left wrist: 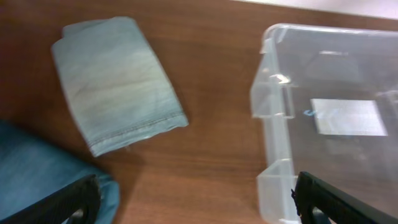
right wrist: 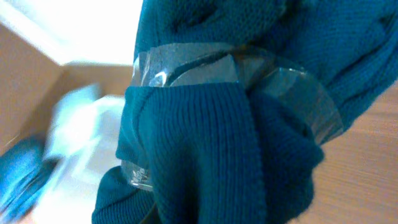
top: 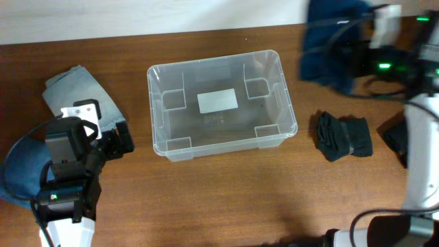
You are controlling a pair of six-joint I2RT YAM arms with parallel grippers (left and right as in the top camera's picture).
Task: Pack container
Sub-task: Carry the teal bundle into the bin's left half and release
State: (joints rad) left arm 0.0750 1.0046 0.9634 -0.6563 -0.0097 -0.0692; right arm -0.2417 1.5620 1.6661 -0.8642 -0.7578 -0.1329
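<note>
The container's empty end by the denim (top: 185, 110) is below, to the left in the overhead view, so my right gripper should swing over next, lower and release the bundle.
The clear container (top: 153, 103) stands empty in the middle of the table, with a white label on its bottom. It also shows in the left wrist view (left wrist: 273, 106) and blurred in the right wrist view (right wrist: 78, 134). My right gripper (top: 360, 58) is up at the back right, shut on a dark teal knit bundle (top: 328, 48) wrapped in clear tape (right wrist: 205, 68). The bundle hides its fingers. My left gripper (top: 118, 142) is open and empty left of the container, its fingers (left wrist: 196, 202) over bare table.
A folded light denim piece (top: 79, 92) (left wrist: 115, 81) lies at the far left. A blue cloth (top: 20, 171) (left wrist: 37, 174) lies under the left arm. A black rolled bundle (top: 343, 137) lies right of the container, and another dark item (top: 396, 140) lies at the right edge.
</note>
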